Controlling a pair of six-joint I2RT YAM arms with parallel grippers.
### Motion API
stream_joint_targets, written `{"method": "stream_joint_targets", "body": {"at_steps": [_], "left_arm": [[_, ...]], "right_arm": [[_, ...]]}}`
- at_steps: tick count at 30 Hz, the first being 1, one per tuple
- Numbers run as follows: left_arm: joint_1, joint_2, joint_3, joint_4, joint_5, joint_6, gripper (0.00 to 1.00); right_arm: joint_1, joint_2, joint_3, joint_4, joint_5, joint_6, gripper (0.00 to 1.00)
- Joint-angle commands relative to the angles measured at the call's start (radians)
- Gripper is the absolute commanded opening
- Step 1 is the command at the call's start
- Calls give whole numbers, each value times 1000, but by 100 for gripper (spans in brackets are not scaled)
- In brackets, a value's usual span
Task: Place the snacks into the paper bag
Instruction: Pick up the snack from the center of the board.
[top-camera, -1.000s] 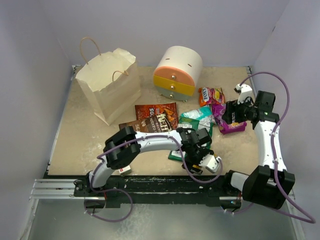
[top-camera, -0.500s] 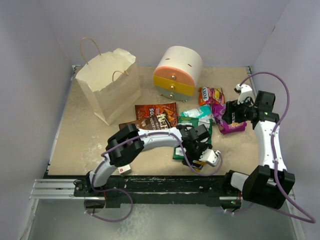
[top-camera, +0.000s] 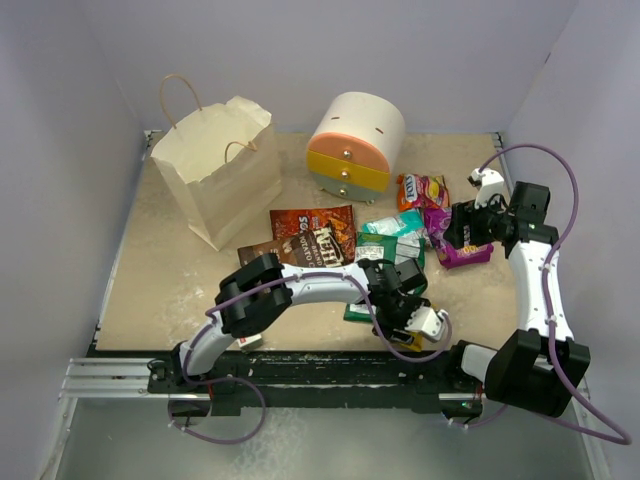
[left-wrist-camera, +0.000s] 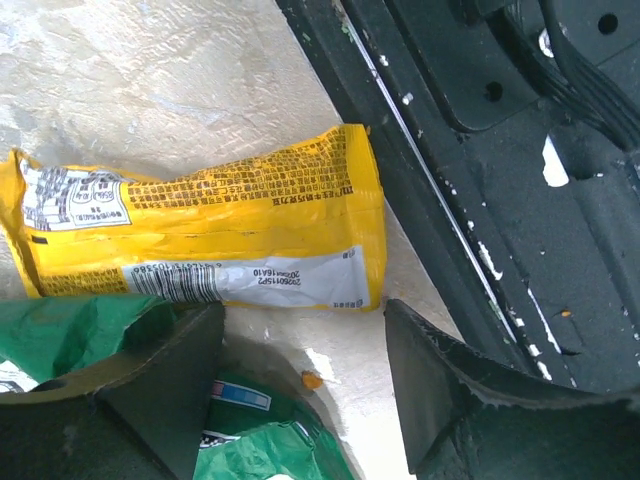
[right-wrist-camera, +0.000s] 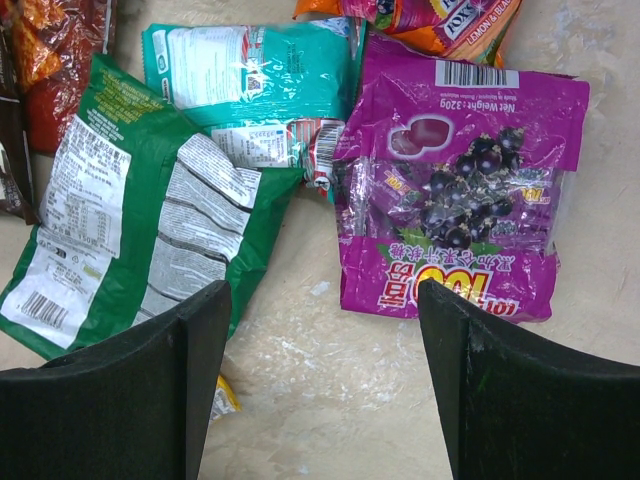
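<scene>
The green bag leaves the yellow packet's near edge close to the bar (top-camera: 408, 345) (left-wrist-camera: 352, 222) uncovered, so I will turn my left gripper and move it toward the yellow packet and onto that edge next.
The cream paper bag (top-camera: 215, 170) stands open at the back left. The snacks lie in a cluster at centre right: a red-brown chip bag (top-camera: 315, 232), a green bag (top-camera: 383, 258) (right-wrist-camera: 130, 210), a teal packet (right-wrist-camera: 250, 80), a purple packet (top-camera: 457, 247) (right-wrist-camera: 460, 200) and an orange packet (top-camera: 421, 190). A yellow packet (left-wrist-camera: 200, 230) lies by the table's near edge. My left gripper (top-camera: 418, 325) (left-wrist-camera: 300, 390) is open and empty, low over the green bag's near corner (left-wrist-camera: 250, 445) and just short of the yellow packet. My right gripper (top-camera: 465, 228) (right-wrist-camera: 320, 400) is open and empty above the gap between the green and purple packets.
A round white-orange-yellow drawer unit (top-camera: 355, 145) stands at the back centre. A small white box (top-camera: 250, 341) sits by the near edge under my left arm. The black base rail (left-wrist-camera: 500, 150) runs right next to the yellow packet. Grey walls enclose the table.
My left arm's elbow has swung right and its gripper has shifted slightly toward the near edge by the green bag. The right arm has not moved.
</scene>
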Motion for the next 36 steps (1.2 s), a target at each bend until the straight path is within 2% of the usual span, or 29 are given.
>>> {"method": "stream_joint_targets", "body": {"at_steps": [1,7,13,17,22,36], "left_arm": [[3,5,-18,34,-34,-132,74],[2,-4,-13,55,-24,-362,86],[3,-4,-33,111,-67,-613,84],[2,14,-45,123,-119,-683,78],[-3,20,-93,147,-171,-692,71],[-14,15,-149,104,-217,-540,30]], "right_arm": [[-4,2,5,0,1,-5,77],[-4,2,5,-1,6,-5,78],[-3,2,3,-1,9,-6,78],[-4,3,1,-2,9,-7,77],[-4,7,0,-4,9,-10,78],[-4,17,1,-5,19,-11,78]]}}
